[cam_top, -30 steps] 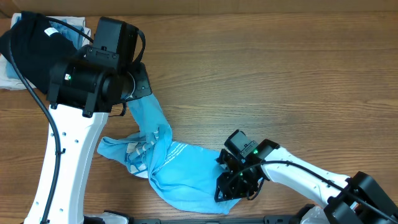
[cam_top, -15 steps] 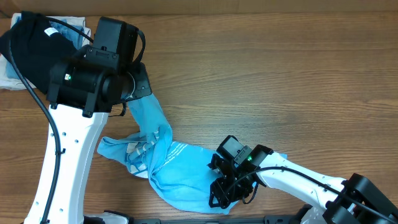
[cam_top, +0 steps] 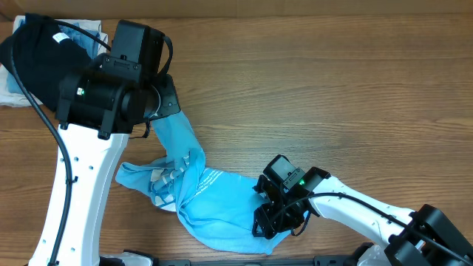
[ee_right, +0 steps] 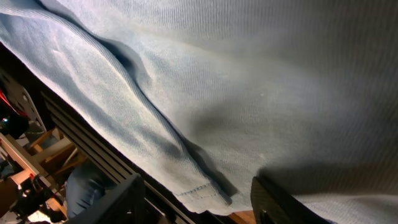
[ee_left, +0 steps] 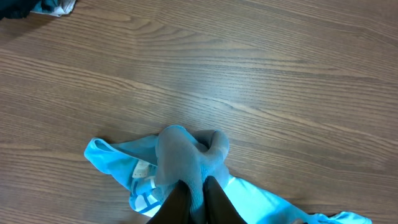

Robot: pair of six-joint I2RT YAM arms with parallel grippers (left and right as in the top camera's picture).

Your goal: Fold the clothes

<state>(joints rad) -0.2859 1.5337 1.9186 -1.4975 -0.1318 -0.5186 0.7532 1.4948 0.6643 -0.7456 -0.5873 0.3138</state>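
Observation:
The robot's right gripper should next move slightly back toward the front edge of the table, onto the shirt's hemmed fold (ee_right: 202, 191).
The sky-blue t-shirt (cam_top: 214, 203) lies crumpled near the table's front edge, with white lettering (cam_top: 166, 181) showing on its left folds. One strip of it rises toward the left arm. My left gripper (ee_left: 194, 196) is shut on a bunched part of the shirt (ee_left: 186, 149) and holds it above the table. My right gripper (cam_top: 267, 225) is low at the shirt's right lower edge. In the right wrist view its fingers (ee_right: 199, 202) are wide apart, and the shirt's hemmed edge (ee_right: 199, 186) lies between them. A red-orange mark is visible at the left edge of the right wrist view.
A black folded shirt (cam_top: 37, 52) lies on light folded garments (cam_top: 9, 92) at the far left corner. The left arm's body (cam_top: 103, 96) hangs over that side. The table's front edge and a black rail (ee_right: 81, 134) are right beside the shirt.
My right gripper slid left and down onto the shirt's edge, then drew back a little to the right. The left arm and the lifted cloth have not moved.

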